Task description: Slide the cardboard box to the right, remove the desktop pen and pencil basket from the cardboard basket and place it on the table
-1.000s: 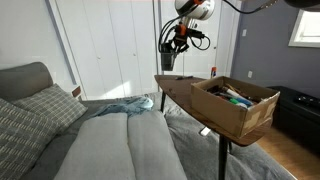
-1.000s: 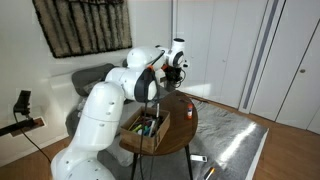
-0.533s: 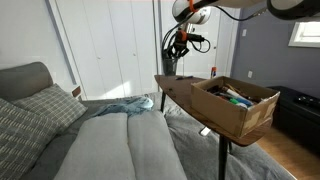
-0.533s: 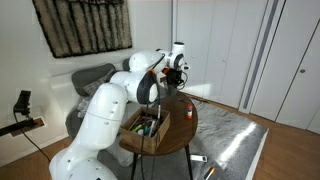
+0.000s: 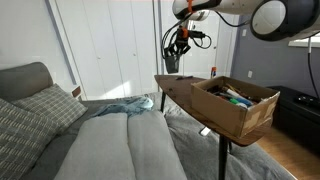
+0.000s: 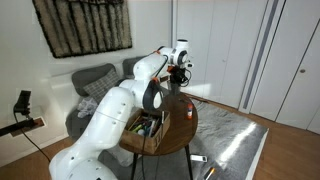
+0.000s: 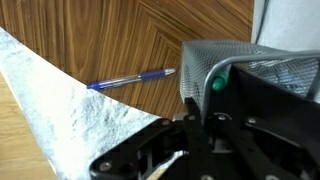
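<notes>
The gripper next needs to come down onto the far end of the table and release the mesh cup there, because the cup's bottom still hangs above the wood.
My gripper [image 5: 174, 46] is shut on the rim of the desktop pen and pencil basket [image 5: 170, 63], a dark mesh cup. It holds the cup just above the far end of the table [image 5: 178, 86], away from the cardboard box [image 5: 235, 106]. Both also show in an exterior view: gripper [image 6: 178, 70], cup [image 6: 177, 83], box [image 6: 147, 129]. In the wrist view the mesh cup [image 7: 228, 60] sits between my fingers [image 7: 192, 100], over the wooden top [image 7: 110, 35]. The box holds several pens and small items.
A blue pen [image 7: 130, 80] lies on the wood beside the cup. A grey rug lies below the table, with a sofa [image 6: 95, 85] to the left. White closet doors [image 5: 110, 45] stand at the back, and a dark cabinet [image 5: 298, 110] stands beyond the box.
The gripper with the cup has shifted slightly, toward the table's far end and a little lower. The arm's elbow has swung round. The box has not moved.
</notes>
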